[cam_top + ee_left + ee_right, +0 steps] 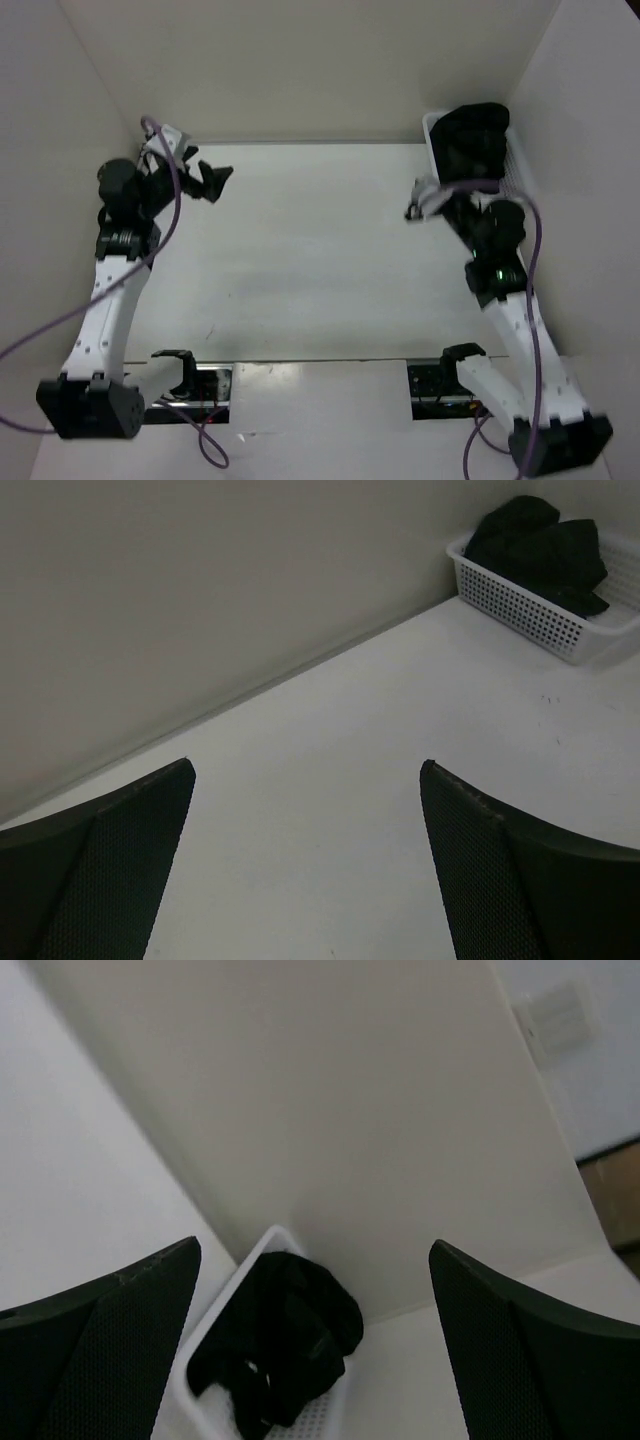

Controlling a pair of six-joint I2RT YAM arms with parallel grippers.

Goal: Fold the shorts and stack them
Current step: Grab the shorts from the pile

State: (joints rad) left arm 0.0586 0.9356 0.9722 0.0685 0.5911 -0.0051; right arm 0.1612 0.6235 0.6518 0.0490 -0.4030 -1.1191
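The black shorts lie bunched inside the basket (517,165). My right gripper needs to move outward over it next, tilt downward and go down onto the near end of the black shorts (470,135).
The black shorts (470,135) lie bunched in a white mesh basket (517,165) at the table's far right corner. They also show in the left wrist view (540,545) and the right wrist view (290,1335), heaped above the basket's rim (215,1305). My right gripper (445,195) is open and empty, raised just in front of the basket and facing it, jaws wide apart (315,1245). My left gripper (207,180) is open and empty above the far left of the table, well away from the shorts (307,765).
White walls close the table on the left, back and right. The basket (530,615) sits against the back and right walls. The bare white tabletop (320,260) stretches between the two arms. The arm bases stand at the near edge.
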